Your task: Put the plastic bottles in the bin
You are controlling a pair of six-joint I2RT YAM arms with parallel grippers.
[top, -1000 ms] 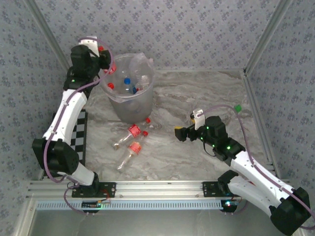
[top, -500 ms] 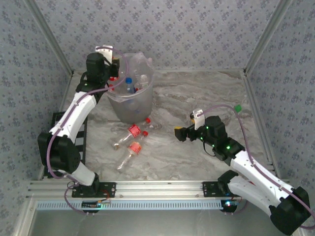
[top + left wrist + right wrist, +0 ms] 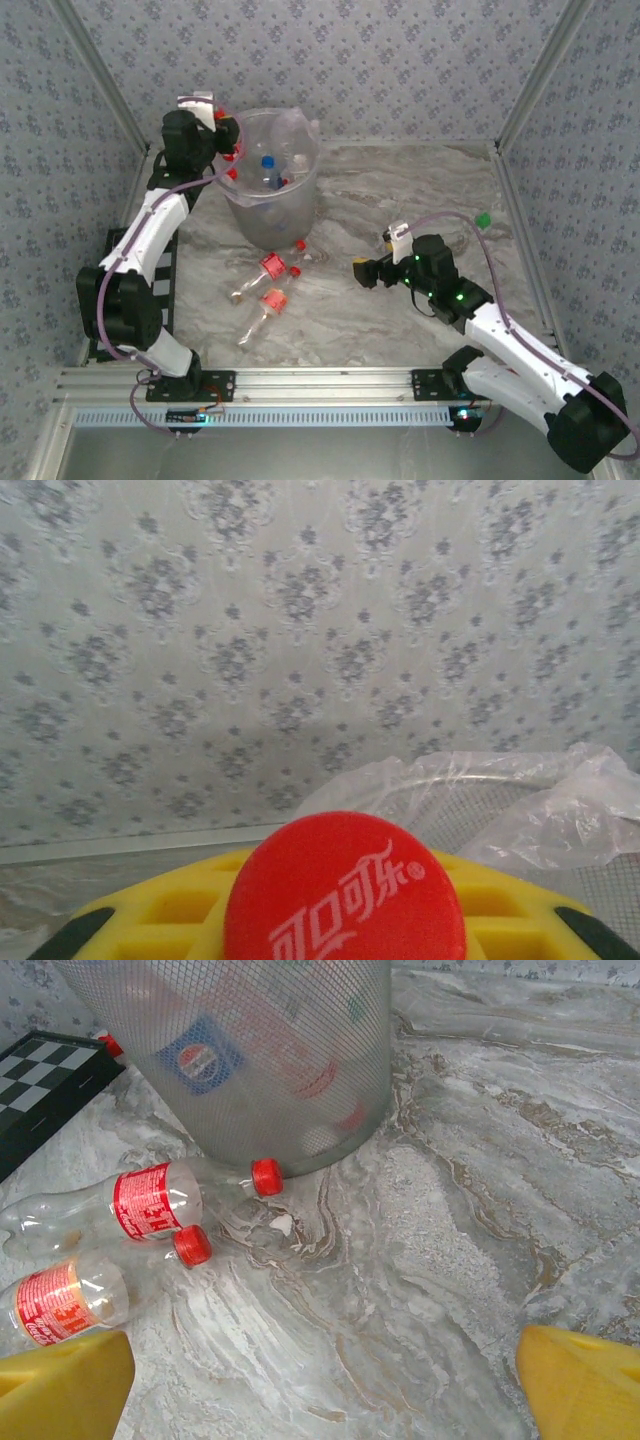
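My left gripper carries the bottle sideways toward the blue cap next and releases it, since the bin's opening (image 3: 270,148) (image 3: 470,818) lies beside my left gripper, still at the bin's rim.
My left gripper (image 3: 222,135) is up at the left rim of the bin (image 3: 272,215), shut on a plastic bottle whose red cap (image 3: 345,890) sits between its yellow fingers (image 3: 150,920). The bag-lined rim of the bin (image 3: 480,795) lies just beyond the cap. Several bottles lie inside the bin, one with a blue cap (image 3: 267,160). Two red-labelled bottles (image 3: 272,265) (image 3: 270,302) lie on the table in front of the bin (image 3: 250,1060), also seen as bottles (image 3: 150,1200) (image 3: 60,1305). My right gripper (image 3: 362,272) hovers open to their right, nothing between its fingers (image 3: 60,1390).
A clear bottle with a green cap (image 3: 483,219) lies behind my right arm near the right wall. A checkerboard (image 3: 160,280) lies along the left side under my left arm. Marble tabletop (image 3: 420,1260) stretches between my right gripper and the bottles.
My left gripper came down at the bin's left rim with the bottle. The bin shifted a little. My right arm barely moved.
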